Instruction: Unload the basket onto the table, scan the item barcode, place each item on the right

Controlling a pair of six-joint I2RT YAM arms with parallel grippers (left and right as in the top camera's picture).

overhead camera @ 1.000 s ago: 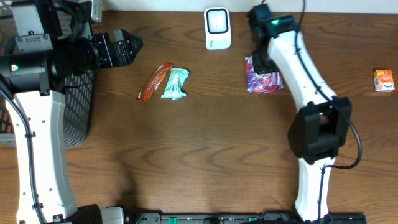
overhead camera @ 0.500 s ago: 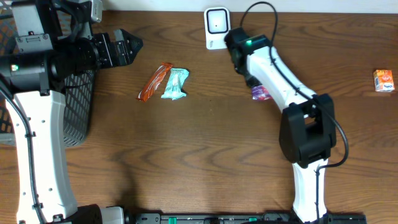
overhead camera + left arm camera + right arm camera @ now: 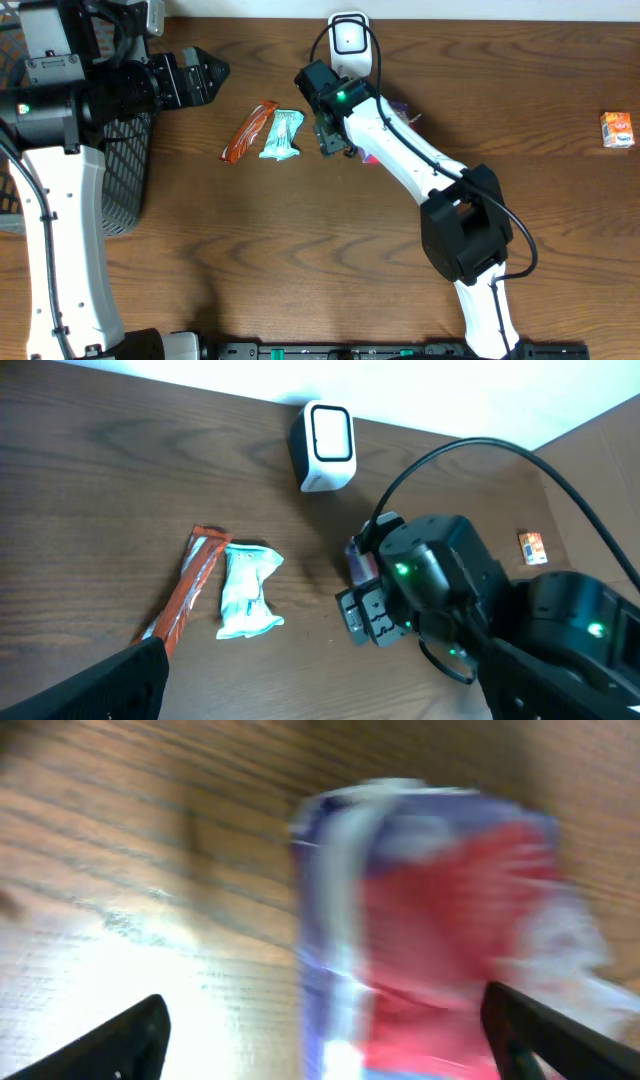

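The right gripper will swing to the right in the overhead view next, turn and come down onto the flat packet's edge past the robot's arm.
The purple and red snack packet (image 3: 430,920) lies blurred on the wood between my right gripper's (image 3: 325,1040) wide-apart fingers. From overhead, only slivers of the packet (image 3: 400,108) show from behind the right arm. My right gripper (image 3: 330,135) stands open below the white scanner (image 3: 349,38), right of a teal packet (image 3: 283,135) and an orange-red bar (image 3: 250,131). My left gripper (image 3: 205,72) hovers open at the upper left, empty. The left wrist view shows the scanner (image 3: 325,440), both packets, and my left gripper (image 3: 330,690).
A black mesh basket (image 3: 125,175) stands at the left edge under the left arm. A small orange box (image 3: 617,130) sits far right. The right arm stretches diagonally across the middle of the table.
The right arm swung left from right of the scanner to just below it, bringing the purple packet along. Its jaws went from shut to wide open. The left arm stayed still.
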